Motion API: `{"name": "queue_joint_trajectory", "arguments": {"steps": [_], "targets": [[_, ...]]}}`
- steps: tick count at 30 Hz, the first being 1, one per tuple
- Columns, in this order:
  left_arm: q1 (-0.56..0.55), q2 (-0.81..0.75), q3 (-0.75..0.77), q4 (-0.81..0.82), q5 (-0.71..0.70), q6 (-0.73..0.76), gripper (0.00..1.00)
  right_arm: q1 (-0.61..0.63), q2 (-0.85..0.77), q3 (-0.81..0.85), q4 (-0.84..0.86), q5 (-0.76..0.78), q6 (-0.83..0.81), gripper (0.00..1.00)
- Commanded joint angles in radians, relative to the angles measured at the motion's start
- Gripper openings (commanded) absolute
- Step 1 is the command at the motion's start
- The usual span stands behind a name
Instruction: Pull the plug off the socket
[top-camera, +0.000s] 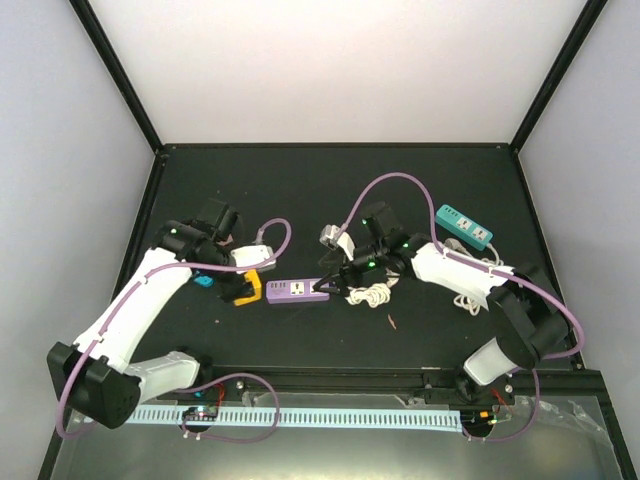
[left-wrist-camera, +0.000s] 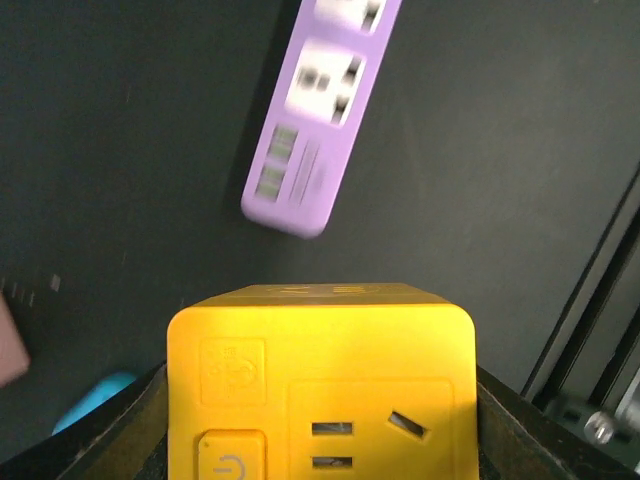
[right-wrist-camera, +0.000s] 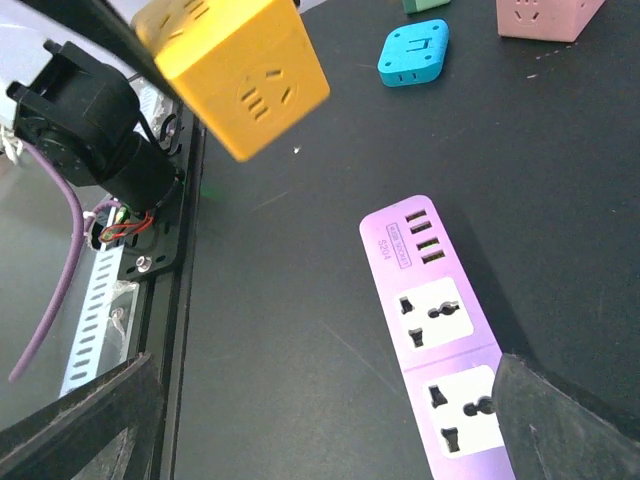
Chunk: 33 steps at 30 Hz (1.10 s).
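Note:
The open tabletop near the blue adapter is clear of the purple power strip (top-camera: 290, 291). My left gripper should move down and to the left in the top view next, onto that open tabletop.
A purple power strip (top-camera: 290, 291) lies on the black table between both grippers; it also shows in the left wrist view (left-wrist-camera: 320, 110) and the right wrist view (right-wrist-camera: 440, 330). Its visible sockets hold no plug. My left gripper (top-camera: 243, 290) is shut on a yellow cube socket (left-wrist-camera: 320, 390), held just left of the strip; the cube also shows in the right wrist view (right-wrist-camera: 235, 70). My right gripper (right-wrist-camera: 330, 440) is open over the strip's right end, one finger (right-wrist-camera: 570, 420) covering that end. A coiled white cord (top-camera: 372, 295) lies just right of the right gripper's fingers.
A teal power strip (top-camera: 465, 228) lies at the back right. A small blue adapter (right-wrist-camera: 414, 52) and a pink cube socket (right-wrist-camera: 545, 15) sit near the left arm. The table's black front rail (top-camera: 330, 380) runs along the near edge.

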Motion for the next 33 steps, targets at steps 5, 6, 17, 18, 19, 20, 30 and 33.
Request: {"name": "queue_joint_trajectory", "arguments": {"steps": [5,6,17,18,19,20,30,33], "targets": [[0.152,0.023,-0.062,-0.147,-0.408,0.187,0.32,-0.002,0.013,0.008,-0.008,0.024,-0.025,0.93],[0.159,0.029,-0.081,-0.140,-0.450,0.202,0.32,-0.001,0.014,0.006,-0.011,0.027,-0.026,0.93],[0.249,0.199,-0.226,0.009,-0.792,0.244,0.36,-0.006,0.009,-0.002,-0.022,0.039,-0.028,0.93],[0.252,0.215,-0.231,0.030,-0.810,0.245,0.37,-0.007,0.009,-0.002,-0.022,0.037,-0.029,0.93],[0.256,0.235,-0.236,0.047,-0.826,0.244,0.37,-0.010,0.008,-0.003,-0.022,0.035,-0.029,0.93],[0.259,0.252,-0.240,0.065,-0.843,0.242,0.37,-0.012,0.007,-0.004,-0.021,0.034,-0.028,0.93],[0.264,0.407,-0.229,0.115,-0.876,0.199,0.45,-0.037,0.003,-0.013,-0.011,0.019,-0.020,0.94],[0.264,0.424,-0.221,0.114,-0.833,0.197,0.49,-0.038,0.007,-0.008,-0.010,0.018,-0.020,0.94]]}}
